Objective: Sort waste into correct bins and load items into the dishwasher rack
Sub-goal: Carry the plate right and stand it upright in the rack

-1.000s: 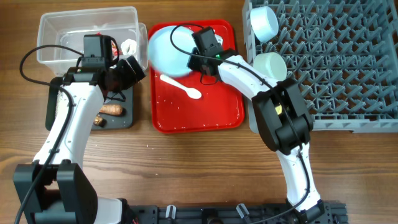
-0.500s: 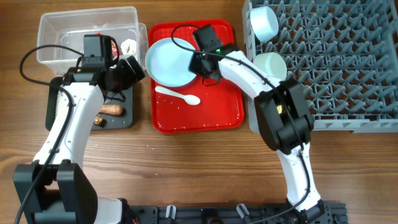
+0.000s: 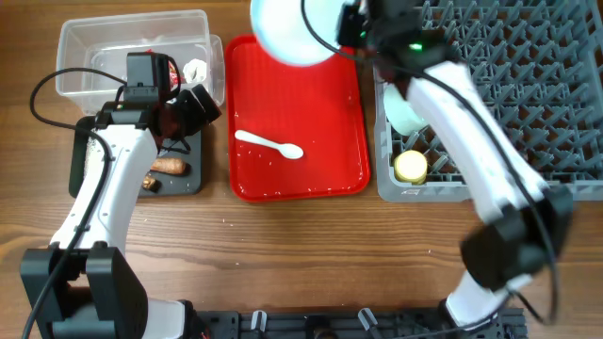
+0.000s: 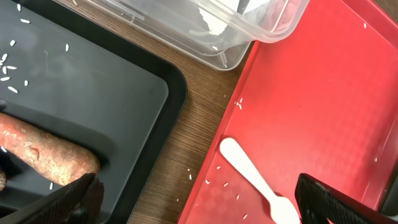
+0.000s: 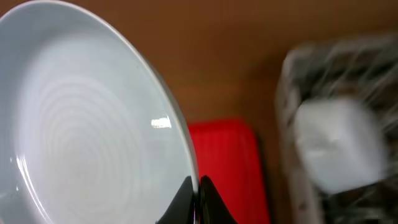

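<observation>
My right gripper swings to the right in the overhead view next, lowers the plate among the rack's far wires and releases it, because they stand empty.
My right gripper is shut on the rim of the pale blue plate and holds it high above the far end of the red tray; in the right wrist view the fingertips pinch the plate's edge. The white spoon lies on the red tray and shows in the left wrist view. My left gripper is open and empty over the black tray, which holds the sausage and rice grains. A bowl and the yellow cup sit in the grey rack.
The clear tub stands at the back left with tissue and a red-and-white wrapper at its right end. Loose rice grains lie on the red tray near the spoon. Bare wood lies in front.
My right gripper has lifted the plate off the red tray and swung it up and toward the back, over the tray's far end. The yellow cup is now uncovered. The left arm has not moved.
</observation>
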### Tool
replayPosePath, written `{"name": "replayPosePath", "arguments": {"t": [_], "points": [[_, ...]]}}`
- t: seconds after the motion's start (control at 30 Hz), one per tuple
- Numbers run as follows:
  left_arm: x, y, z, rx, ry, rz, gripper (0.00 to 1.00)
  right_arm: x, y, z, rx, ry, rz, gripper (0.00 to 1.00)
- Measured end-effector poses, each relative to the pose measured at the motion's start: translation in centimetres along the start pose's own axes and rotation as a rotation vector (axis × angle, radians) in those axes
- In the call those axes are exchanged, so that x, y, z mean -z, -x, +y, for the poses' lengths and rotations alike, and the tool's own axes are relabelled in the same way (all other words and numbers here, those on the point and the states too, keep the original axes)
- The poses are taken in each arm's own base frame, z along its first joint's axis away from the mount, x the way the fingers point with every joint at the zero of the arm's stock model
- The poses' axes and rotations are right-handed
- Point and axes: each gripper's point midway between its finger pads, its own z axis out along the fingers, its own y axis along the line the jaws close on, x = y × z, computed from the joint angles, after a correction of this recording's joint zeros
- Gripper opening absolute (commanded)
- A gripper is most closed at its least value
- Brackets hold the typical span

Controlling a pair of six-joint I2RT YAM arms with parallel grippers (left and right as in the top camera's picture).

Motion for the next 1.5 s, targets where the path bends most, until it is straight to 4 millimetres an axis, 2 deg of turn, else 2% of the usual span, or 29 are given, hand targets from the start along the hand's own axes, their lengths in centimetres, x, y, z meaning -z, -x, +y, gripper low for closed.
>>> {"name": "replayPosePath", "arguments": {"t": [0.07,0.1,0.17,0.23,0.3,0.5,0.63,0.73,0.9,1.0,1.23,1.4,1.43,1.47,1.5], "points": [[0.0,0.0,0.0,0.0,0.0,0.0,1.0,3.5,3.4,-1.3,0.045,-0.087,-0.115,0.04],[0.0,0.0,0.0,0.0,0.0,0.0,1.0,4.7,4.5,-2.1,0.06,-0.135,-0.153,0.04],[0.0,0.0,0.0,0.0,0.0,0.0,1.0,6.7,6.3,-4.5,0.088,-0.276,-0.223,0.04],[0.0,0.0,0.0,0.0,0.0,0.0,1.0,8.1,7.3,-7.4,0.118,-0.438,-0.26,0.04],[0.0,0.0,0.0,0.0,0.0,0.0,1.0,9.2,7.8,-11.0,0.165,-0.622,-0.263,0.04],[0.0,0.0,0.0,0.0,0.0,0.0,1.0,10.9,8.0,-18.7,0.346,-0.94,-0.141,0.04],[0.0,0.0,0.0,0.0,0.0,0.0,1.0,10.1,7.0,-22.1,0.522,-1.042,0.024,0.04],[0.0,0.0,0.0,0.0,0.0,0.0,1.0,8.3,5.8,-23.2,0.646,-1.054,0.14,0.04],[0.0,0.0,0.0,0.0,0.0,0.0,1.0,4.7,3.7,-23.3,0.775,-0.989,0.251,0.04],[0.0,0.0,0.0,0.0,0.0,0.0,1.0,3.4,2.8,-23.3,0.81,-0.958,0.284,0.04],[0.0,0.0,0.0,0.0,0.0,0.0,1.0,1.0,1.0,-23.7,0.847,-0.934,0.342,0.04],[0.0,0.0,0.0,0.0,0.0,0.0,1.0,0.5,0.7,-23.7,0.843,-0.928,0.342,0.06],[0.0,0.0,0.0,0.0,0.0,0.0,1.0,0.5,0.7,-23.7,0.838,-0.929,0.338,0.26],[0.0,0.0,0.0,0.0,0.0,0.0,1.0,0.5,0.7,-23.7,0.831,-0.93,0.333,0.75],[0.0,0.0,0.0,0.0,0.0,0.0,1.0,0.5,0.7,-23.7,0.823,-0.928,0.328,1.0]]}}
